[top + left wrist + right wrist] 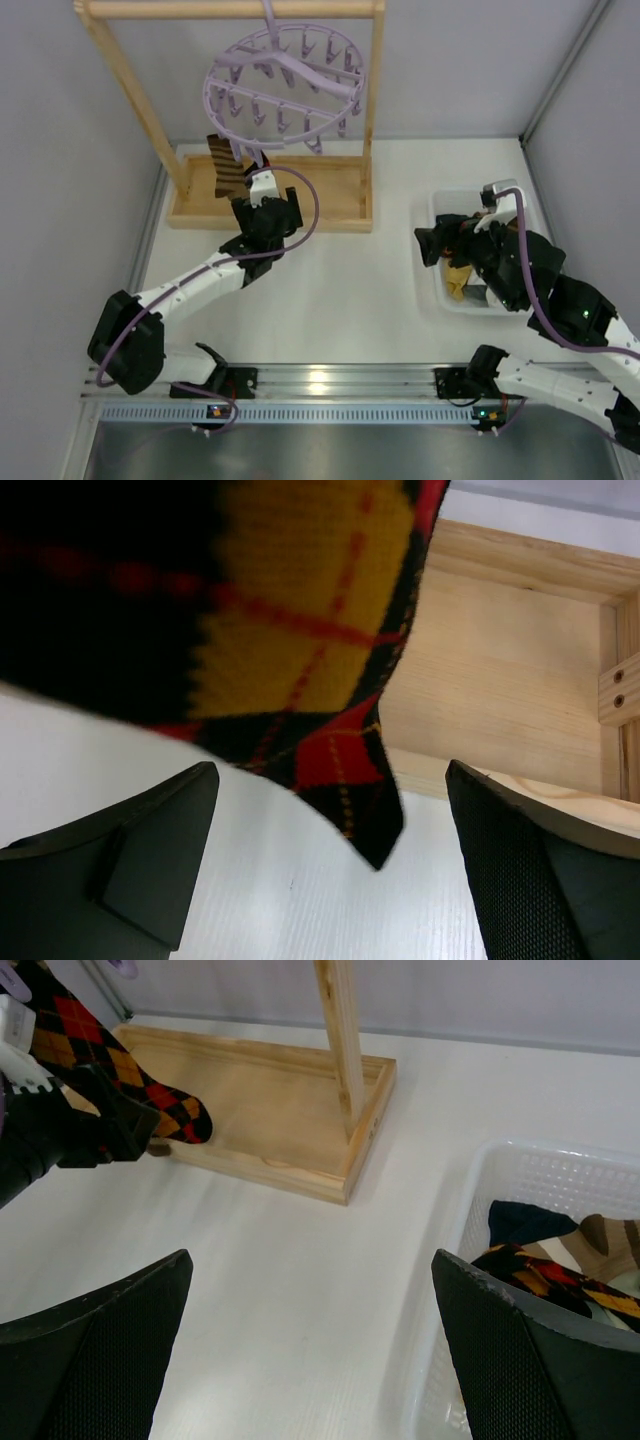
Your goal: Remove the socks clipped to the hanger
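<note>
My left gripper eases slightly outward next and closes its spread fingers on the argyle sock's toe, since that toe already hangs loose between them.
The lilac round hanger [282,85] hangs by its hook from the top bar of a wooden frame. One black argyle sock [226,166] with red and orange diamonds still dangles from a peg on its near left side. My left gripper [252,176] is open right beside that sock. In the left wrist view the sock's toe [345,780] hangs down between my spread fingers [150,865], not pinched. My right gripper [430,247] is open and empty at the left edge of a white bin. The right wrist view also shows the argyle sock [120,1065].
The wooden frame's base tray [320,195] lies under the hanger, with an upright post [340,1040] at its right. The white plastic bin [440,203] at the right holds several socks [560,1270]. Grey walls close in the table on both sides.
</note>
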